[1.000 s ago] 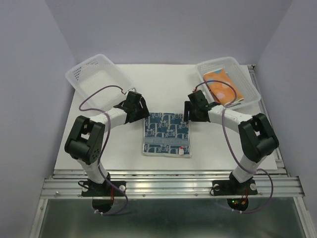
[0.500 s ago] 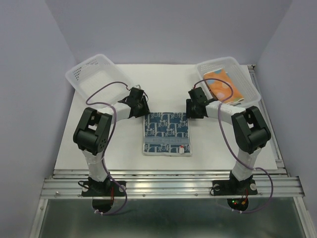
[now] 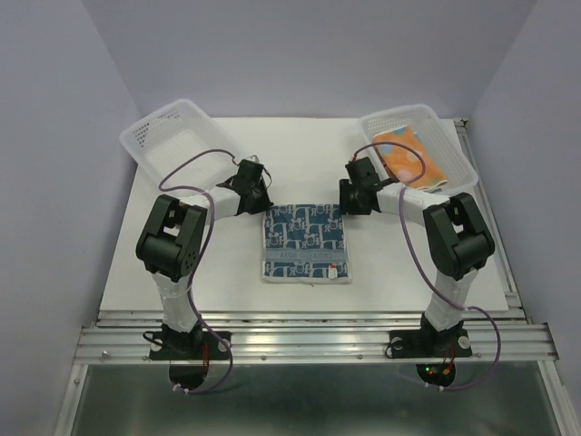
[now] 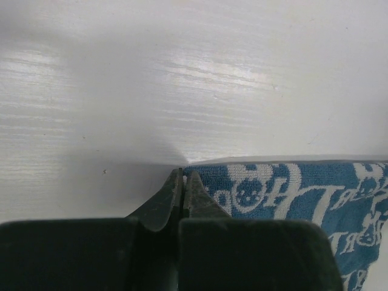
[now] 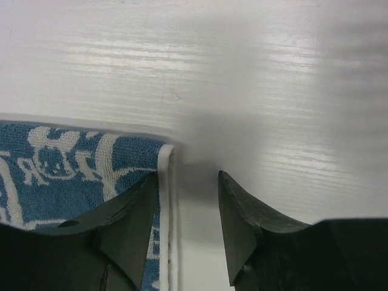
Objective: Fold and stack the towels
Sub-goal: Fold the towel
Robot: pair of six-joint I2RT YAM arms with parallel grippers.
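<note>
Next, my left gripper lifts the towel's pinched corner, brings it back and down onto the towel's near corner (image 3: 267, 277) and releases it, because the towel's near half lies uncovered.
A folded dark blue towel (image 3: 306, 243) with a white pattern lies flat at the middle of the table. My left gripper (image 3: 262, 207) is down at its far left corner, and in the left wrist view the gripper (image 4: 183, 176) is shut, with the towel (image 4: 303, 188) corner meeting the tips and a sliver of pale hem pinched between them. At the far right corner, my right gripper (image 3: 346, 207) is open. In the right wrist view the gripper (image 5: 188, 176) straddles the white hem, with one finger over the towel (image 5: 60, 163) and the other over bare table. An orange towel (image 3: 408, 156) lies in the right basket.
A white plastic basket (image 3: 172, 136) stands tilted at the back left with nothing showing in it. A second basket (image 3: 458, 173) sits at the back right. The white table (image 3: 200, 263) ends at a metal rail near the arm bases.
Both arms have dropped lower to the towel's far corners. The left jaws have closed fully at the left corner. The right jaws have narrowed but still stand apart.
</note>
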